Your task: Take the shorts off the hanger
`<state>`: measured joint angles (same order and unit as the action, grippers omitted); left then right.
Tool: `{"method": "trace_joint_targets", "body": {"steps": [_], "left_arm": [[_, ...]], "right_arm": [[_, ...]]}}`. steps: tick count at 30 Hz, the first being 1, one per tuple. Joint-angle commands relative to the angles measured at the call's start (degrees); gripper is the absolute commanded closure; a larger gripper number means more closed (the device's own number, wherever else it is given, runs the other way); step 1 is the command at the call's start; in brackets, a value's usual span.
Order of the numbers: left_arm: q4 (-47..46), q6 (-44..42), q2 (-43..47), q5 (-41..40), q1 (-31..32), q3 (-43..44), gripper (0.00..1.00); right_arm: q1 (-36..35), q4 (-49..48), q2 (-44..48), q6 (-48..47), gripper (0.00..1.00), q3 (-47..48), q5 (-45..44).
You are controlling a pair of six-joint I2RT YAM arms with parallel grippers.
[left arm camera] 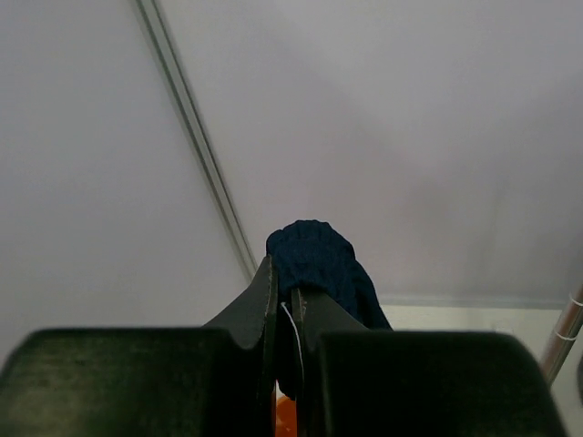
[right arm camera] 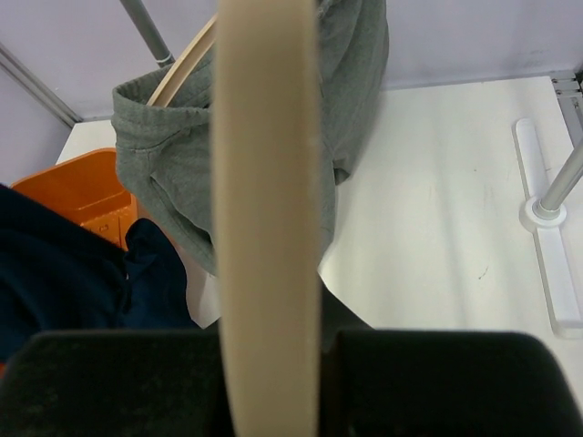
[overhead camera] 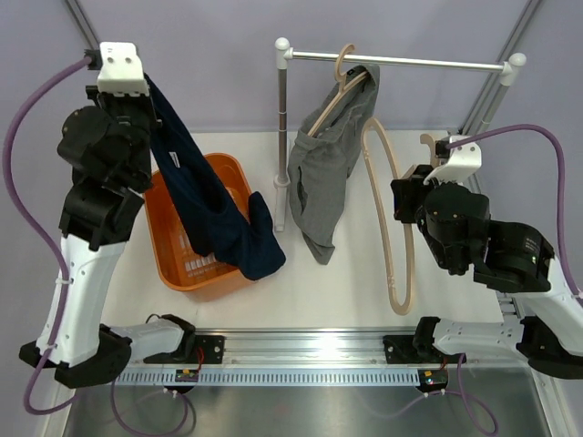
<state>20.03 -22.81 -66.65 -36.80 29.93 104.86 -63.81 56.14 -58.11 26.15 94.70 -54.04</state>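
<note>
The navy shorts go down in my left gripper toward the tub's open inside next and come loose there. Only their lower end drapes over the orange tub (overhead camera: 173,259).
My left gripper (overhead camera: 146,86) is raised high at the back left and is shut on the navy shorts (overhead camera: 214,205). They hang down from it, with their lower end draped over the orange tub (overhead camera: 173,259). In the left wrist view the navy cloth (left arm camera: 314,259) bulges out between the closed fingers of the gripper (left arm camera: 284,293). The grey shorts (overhead camera: 328,173) hang on a wooden hanger (overhead camera: 344,77) on the rail (overhead camera: 401,61). My right gripper (overhead camera: 402,198) is shut on a bare beige hanger (overhead camera: 393,237), which fills the middle of the right wrist view (right arm camera: 269,182). The grey shorts (right arm camera: 173,164) hang just beyond it.
The rail stands on a silver metal post (overhead camera: 282,137) with a foot on the table, and a second post (right arm camera: 556,187) is at the right. The orange tub (right arm camera: 77,196) and the navy shorts (right arm camera: 64,273) show at the left of the right wrist view. A metal rail (overhead camera: 301,350) runs along the near edge.
</note>
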Motion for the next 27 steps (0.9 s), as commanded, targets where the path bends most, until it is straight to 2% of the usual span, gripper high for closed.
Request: {"method": "trace_joint_targets", "body": {"steps": [1,2,5,7,12,19,27], "left_arm": [[5.4,17.8,-0.8,12.7,-10.1,6.1,1.0],[6.4,20.1,-1.5,15.4,-14.7,8.8,1.0],[10.5,27.4,-4.4,18.9,-22.6,14.2,1.0],[11.4,30.9,-5.3,20.4,-25.0,17.2,1.0],[11.3,33.4,-5.0,17.3,-26.9,17.0,1.0],[11.6,36.3,-5.9,21.5,-29.7,17.8,1.0],[12.1,40.0,-7.4,25.5,-31.2,12.0,1.0]], "right_arm": [[-0.3,-0.1,-1.5,-0.2,1.0,3.2,0.6],[-0.4,0.1,-1.8,-0.3,1.0,3.7,0.9],[-0.4,0.2,-2.3,-0.8,1.0,4.1,1.5],[-0.3,0.5,-2.3,-0.7,1.0,3.9,1.5],[-0.3,-0.2,-0.9,-0.7,1.0,2.5,0.7],[-0.5,0.5,-1.4,-1.1,1.0,3.2,0.3],[-0.4,2.7,-2.4,-1.2,1.0,4.6,-3.5]]}}
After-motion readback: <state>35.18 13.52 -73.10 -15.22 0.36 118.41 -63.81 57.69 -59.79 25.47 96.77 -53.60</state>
